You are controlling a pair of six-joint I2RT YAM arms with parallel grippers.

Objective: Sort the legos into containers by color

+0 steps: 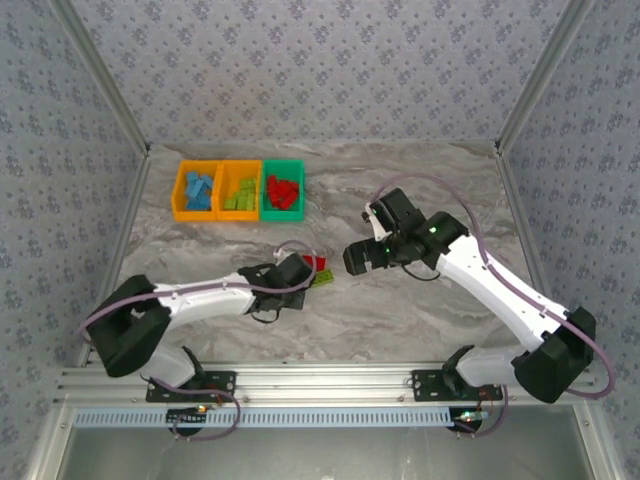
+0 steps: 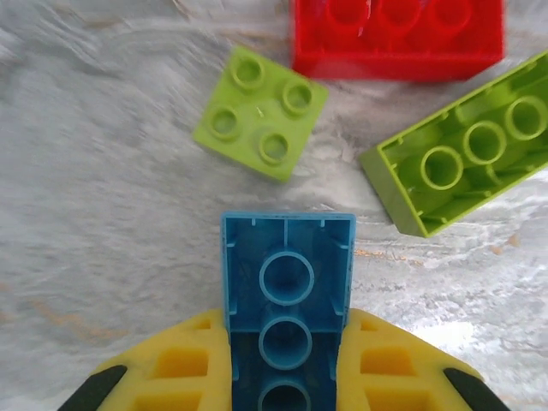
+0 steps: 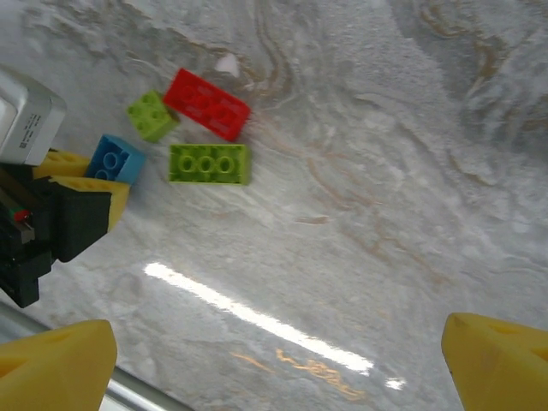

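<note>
Next, my left gripper rises and swings outward over the orange bin with blue legos for the release, since that matching bin lies outward of it.
My left gripper [image 2: 287,377] is shut on a blue lego [image 2: 287,291], hollow underside facing the camera, its sides pinched between the yellow fingers [image 2: 180,368] just above the table. Beyond it lie a small lime green lego [image 2: 259,112], a red lego [image 2: 398,34] and a long lime green lego [image 2: 467,154] with its hollow side showing. In the top view the left gripper [image 1: 300,275] is at the table's middle. My right gripper [image 1: 357,257] hovers to its right, open [image 3: 278,364] and holding nothing. The right wrist view shows the same red lego [image 3: 207,104] and blue lego [image 3: 117,159].
The containers stand in a row at the back left: an orange bin [image 1: 177,190] with blue legos, an orange bin [image 1: 240,163] with green ones, a green bin [image 1: 283,163] with red ones. Patterned walls close the table's sides and back.
</note>
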